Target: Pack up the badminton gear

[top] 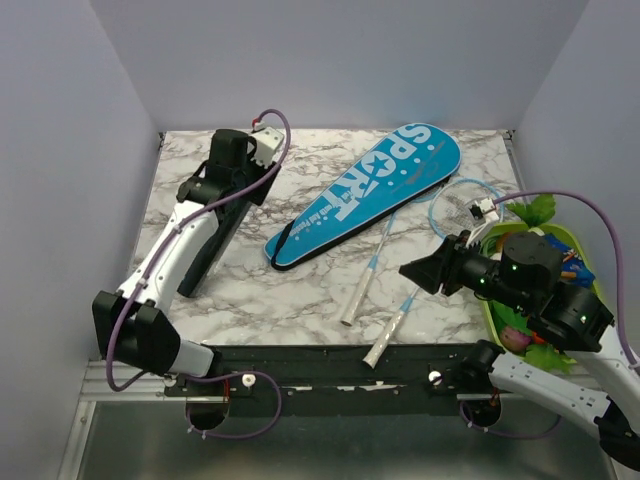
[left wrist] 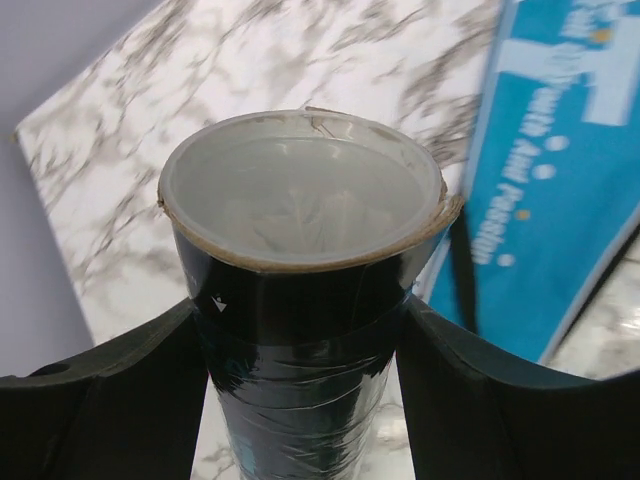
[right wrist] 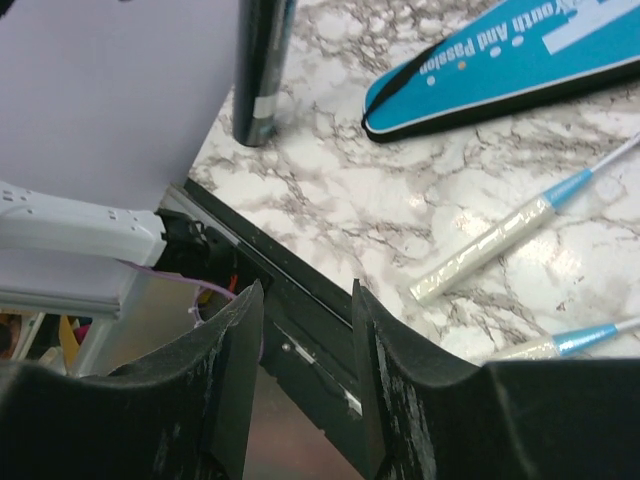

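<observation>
My left gripper needs to go down toward the left in the top view next and release the tube (top: 215, 245), because bare tabletop by the wall (top: 164, 203) is below it on that side.
The cyan "SPORT" bag (top: 370, 190) lies flat, slanting across the middle of the table, and also shows in the left wrist view (left wrist: 560, 180) and the right wrist view (right wrist: 520, 60). Two light-blue rackets lie beside it, white handles (top: 360, 300) (top: 388, 338) toward the front and heads (top: 465, 205) at the right. My left gripper (top: 235, 195) (left wrist: 300, 305) is shut on a long black tube (top: 215, 245) (left wrist: 300, 300) with a translucent cap, held slanting at the left. My right gripper (top: 415, 272) (right wrist: 308, 300) is open and empty, right of the handles (right wrist: 490, 245).
A green tray of toy vegetables (top: 570, 240) sits at the right edge under my right arm. The tube's lower end (right wrist: 255, 125) is near the left wall. The black front rail (top: 330, 360) runs along the near edge.
</observation>
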### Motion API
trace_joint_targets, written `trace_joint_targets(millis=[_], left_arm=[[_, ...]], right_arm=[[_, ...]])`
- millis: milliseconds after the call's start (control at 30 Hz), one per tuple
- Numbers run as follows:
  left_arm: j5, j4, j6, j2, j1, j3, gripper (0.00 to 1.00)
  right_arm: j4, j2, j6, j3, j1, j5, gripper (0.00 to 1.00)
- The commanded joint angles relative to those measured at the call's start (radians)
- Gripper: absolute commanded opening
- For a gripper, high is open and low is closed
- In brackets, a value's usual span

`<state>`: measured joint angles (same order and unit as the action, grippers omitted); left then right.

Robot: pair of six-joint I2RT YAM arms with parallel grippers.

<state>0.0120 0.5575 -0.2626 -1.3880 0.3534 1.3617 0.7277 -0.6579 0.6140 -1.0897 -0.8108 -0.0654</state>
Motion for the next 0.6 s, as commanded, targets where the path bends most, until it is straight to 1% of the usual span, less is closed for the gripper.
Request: trace_joint_targets(millis=[0,33,133,200,233,267,300,333,367,400,433,500,567], left_arm=[[0.179,-0.144,-0.021,-0.081,-0.137,-0.05,0.0],[0.221,-0.171,-0.02,-0.103,-0.158,-0.068,0.0],[0.27,-0.251,-0.003,-0.209,-0.224,-0.078,0.0],[0.273,-0.293,0.014,-0.308,-0.247,-0.069,0.0],[0.298,-0.3,0.023,-0.345,-0.257,-0.044,0.0],[0.359,-0.307,0.035,-0.421,-0.261,-0.032,0.0],[0.387,-0.326,0.039,-0.457,-0.266,-0.021,0.03],[0.414,-0.333,0.043,-0.491,-0.277,0.0,0.18],[0.457,-0.343,0.049,-0.546,-0.281,0.008,0.21],[0.463,-0.361,0.051,-0.568,-0.289,0.016,0.21],[0.474,-0.369,0.052,-0.585,-0.292,0.025,0.29],[0.502,-0.38,0.052,-0.628,-0.3,0.04,0.38],[0.517,-0.387,0.045,-0.646,-0.303,0.063,0.46]], right_arm=[[0.016,0.023,0.016,0.053,-0.007,-0.025,0.49],[0.013,0.023,0.02,0.063,-0.007,-0.027,0.49],[0.01,0.018,0.029,0.076,-0.007,-0.016,0.49],[-0.001,0.011,0.035,0.093,-0.008,-0.022,0.49],[-0.008,0.009,0.039,0.097,-0.008,-0.024,0.49],[-0.014,0.009,0.044,0.105,-0.008,-0.031,0.5],[-0.023,0.009,0.049,0.123,-0.007,-0.033,0.5],[-0.04,0.014,0.053,0.131,-0.007,-0.034,0.52],[-0.05,0.012,0.059,0.137,-0.008,-0.04,0.54],[-0.06,0.012,0.061,0.154,-0.008,-0.043,0.59],[-0.077,0.009,0.064,0.16,-0.007,-0.05,0.62],[-0.085,0.001,0.075,0.171,-0.007,-0.053,0.67],[-0.094,-0.015,0.079,0.183,-0.007,-0.057,0.67]])
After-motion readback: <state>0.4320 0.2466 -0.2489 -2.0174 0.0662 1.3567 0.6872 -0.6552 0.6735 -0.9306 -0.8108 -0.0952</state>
